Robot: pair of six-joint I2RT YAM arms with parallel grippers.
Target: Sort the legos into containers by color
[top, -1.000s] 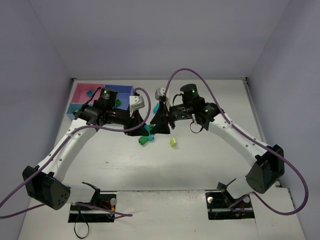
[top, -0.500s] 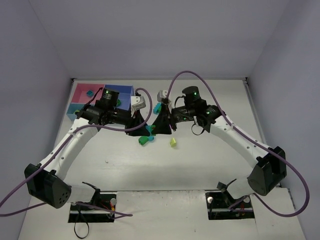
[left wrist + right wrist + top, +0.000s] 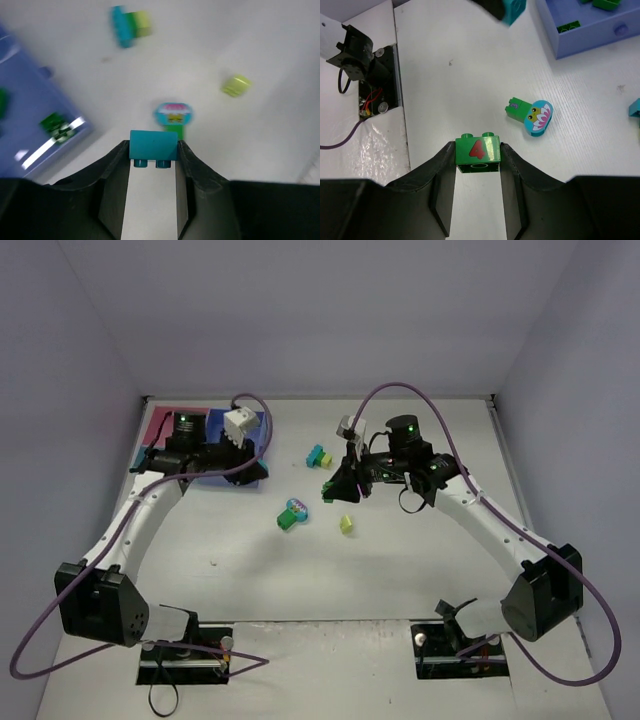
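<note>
My left gripper will next move outward and left in the top view over the pink container [image 3: 160, 423] to free the teal lego, as the medium-blue container holds green bricks.
My left gripper [image 3: 154, 156] is shut on a teal lego [image 3: 154, 145], held above the table beside the medium-blue container [image 3: 30, 115]; in the top view this gripper [image 3: 258, 468] sits at that tray's [image 3: 218, 420] right edge. My right gripper [image 3: 477, 161] is shut on a dark green lego [image 3: 477, 152] marked with a red 4, seen mid-table in the top view [image 3: 327, 494]. A teal flower piece joined to a green brick [image 3: 291, 512], a yellow-green brick [image 3: 346, 524] and a teal-green-yellow cluster [image 3: 318, 456] lie on the table. The pink container [image 3: 160, 423] is partly hidden by the left arm.
Dark green bricks [image 3: 57, 125] lie inside the medium-blue tray [image 3: 590, 30]. A sliver of the light-blue tray [image 3: 138, 455] shows left of the arm. Both arm bases and their cable openings [image 3: 185, 650] sit at the near edge. Walls close in the table on three sides.
The left arm has swung back and left from the table's middle to the blue tray, carrying the teal brick. The right gripper has closed on the dark green brick and shifted slightly right.
</note>
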